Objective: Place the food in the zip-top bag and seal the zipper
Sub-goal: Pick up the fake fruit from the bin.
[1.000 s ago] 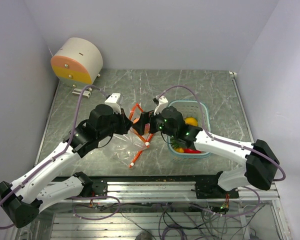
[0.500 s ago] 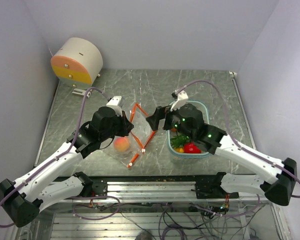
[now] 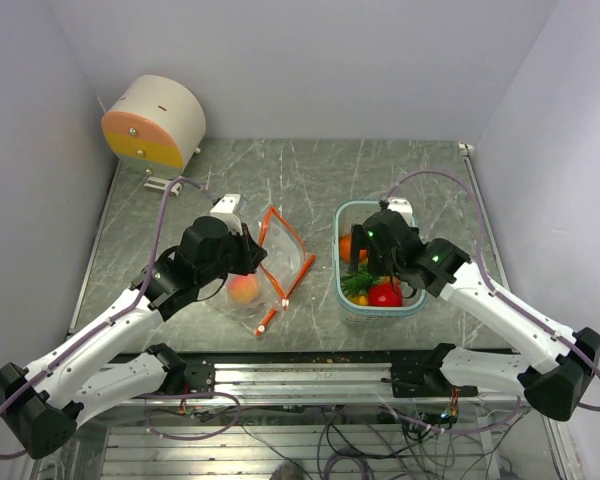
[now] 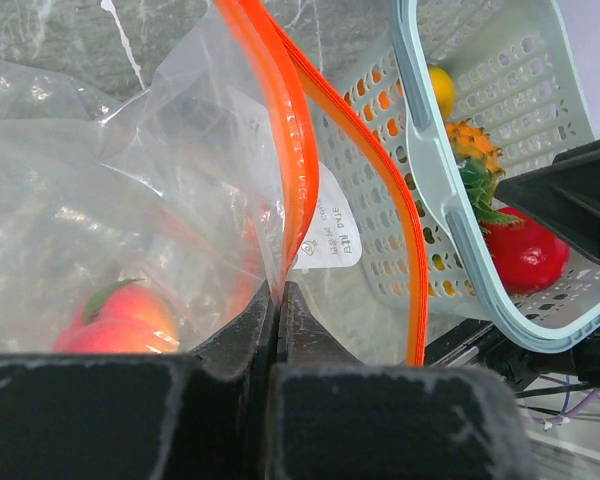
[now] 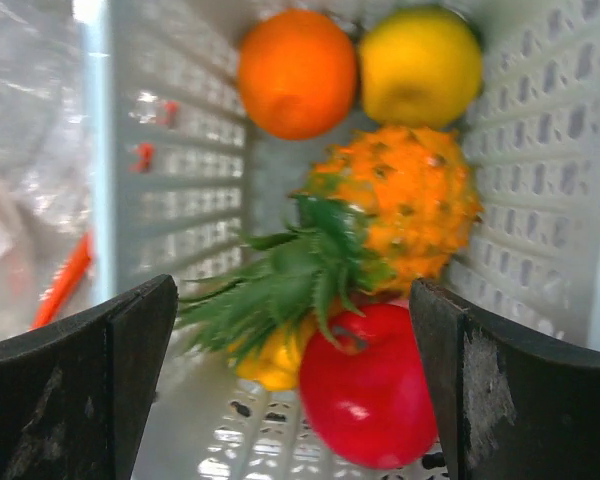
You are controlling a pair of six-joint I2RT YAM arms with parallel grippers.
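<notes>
The red fruit (image 5: pixel 367 387) lies below and back of my right gripper, uncovered by the pineapple (image 5: pixel 405 200), so next my right gripper should bring its open fingers down and back around the fruit.
A clear zip-top bag (image 3: pixel 280 262) with an orange zipper lies open at mid-table, with a peach (image 3: pixel 243 289) inside it. My left gripper (image 3: pixel 259 257) is shut on the bag's upper edge by the zipper; in the left wrist view the left gripper (image 4: pixel 278 300) pinches the film, and the peach (image 4: pixel 120 320) shows through it. My right gripper (image 3: pixel 376 246) is open and empty over the teal basket (image 3: pixel 378 312). In the right wrist view the right gripper (image 5: pixel 292 335) frames a pineapple (image 5: pixel 405 200), a red fruit (image 5: pixel 365 390), an orange (image 5: pixel 296 72) and a yellow fruit (image 5: pixel 420 65).
A round cream and orange drum (image 3: pixel 155 122) stands at the back left corner. White walls close in the table on three sides. The basket's rim (image 4: pixel 460 240) lies right beside the bag's open mouth. A metal rail (image 3: pixel 310 372) runs along the near edge.
My right gripper has moved from the bag's mouth to over the basket, now open and empty. The peach now lies in the bag. My left gripper has held the bag's edge.
</notes>
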